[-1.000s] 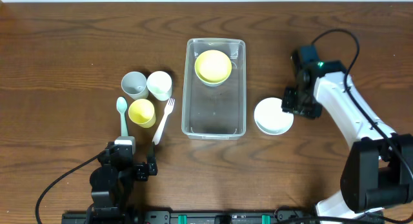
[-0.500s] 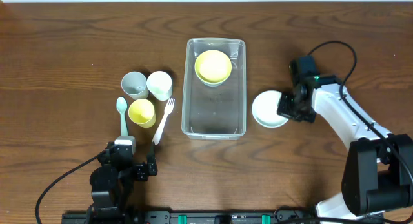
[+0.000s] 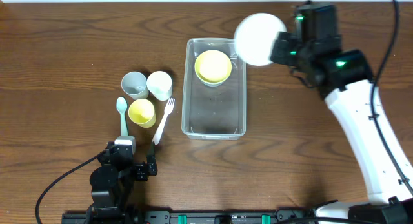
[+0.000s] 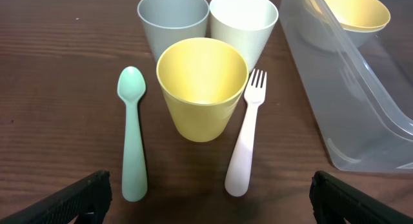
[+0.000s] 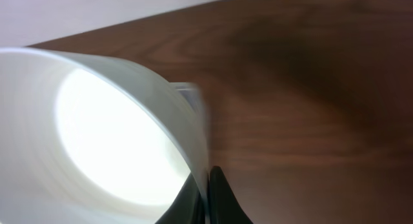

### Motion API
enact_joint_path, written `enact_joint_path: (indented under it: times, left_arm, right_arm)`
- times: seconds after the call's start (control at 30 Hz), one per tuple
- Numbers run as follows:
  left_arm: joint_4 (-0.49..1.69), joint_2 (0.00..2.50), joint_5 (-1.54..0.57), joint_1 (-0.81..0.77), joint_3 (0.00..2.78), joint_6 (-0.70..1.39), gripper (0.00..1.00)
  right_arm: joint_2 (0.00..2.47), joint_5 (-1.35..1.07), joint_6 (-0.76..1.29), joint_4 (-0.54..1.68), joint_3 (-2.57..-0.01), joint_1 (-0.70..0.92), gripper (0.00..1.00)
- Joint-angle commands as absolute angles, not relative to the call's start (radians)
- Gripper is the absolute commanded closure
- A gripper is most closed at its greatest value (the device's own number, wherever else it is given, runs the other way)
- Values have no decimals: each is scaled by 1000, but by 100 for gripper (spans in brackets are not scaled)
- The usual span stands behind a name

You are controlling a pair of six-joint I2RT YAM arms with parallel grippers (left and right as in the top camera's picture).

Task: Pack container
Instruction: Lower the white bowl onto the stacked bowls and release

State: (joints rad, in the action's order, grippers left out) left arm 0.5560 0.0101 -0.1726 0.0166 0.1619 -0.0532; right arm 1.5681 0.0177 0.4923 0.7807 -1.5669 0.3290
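The yellow bowl [image 3: 213, 66] is below and to the left in the overhead view. My right gripper needs to move over it next and go down to release the rim of the white bowl.
The clear plastic container [image 3: 214, 114] stands mid-table with a yellow bowl [image 3: 213, 66] in its far end. My right gripper [image 3: 276, 48] is shut on the rim of a white bowl [image 3: 259, 39] and holds it raised above the container's far right corner; in the right wrist view the bowl [image 5: 97, 133] fills the left, pinched at its rim between my fingers [image 5: 219, 198]. My left gripper [image 3: 134, 161] is open and empty at the near edge, its fingertips [image 4: 80, 197] low in the wrist view, short of the cups.
Left of the container stand a grey cup [image 3: 134, 85], a white cup [image 3: 159, 85] and a yellow cup [image 3: 142, 112]. A teal spoon [image 3: 122, 114] and a pale pink fork [image 3: 163, 119] lie beside them. The container's side wall [image 4: 348, 101] shows in the left wrist view.
My right gripper has lifted the white bowl off the table right of the container and carried it up and left to above the container's far right corner. The left arm has not moved.
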Motion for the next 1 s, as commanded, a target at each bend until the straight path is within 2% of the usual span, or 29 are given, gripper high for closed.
enact_joint_path:
  times: [0.0,0.13,0.23,0.37,0.97]
  left_arm:
    - [553,4,-165,14,150,-64,2]
    - [553,4,-165,14,150,-64,2]
    - [553,4,-165,14,150,-64,2]
    - [553,4,-165,14,150,-64,2]
    - [555,4,-165,14,150,-64,2]
  right_arm:
    - [1700,14,566,733,-1560,393,99]
    - [1864,-39,588,610,-1566,408,99]
    - [1996,-183,610,525,-1599,395,99]
    - [2109,-257,610,508,-1674,394,99]
    - [2122,-205,642,638,-1706,394,99]
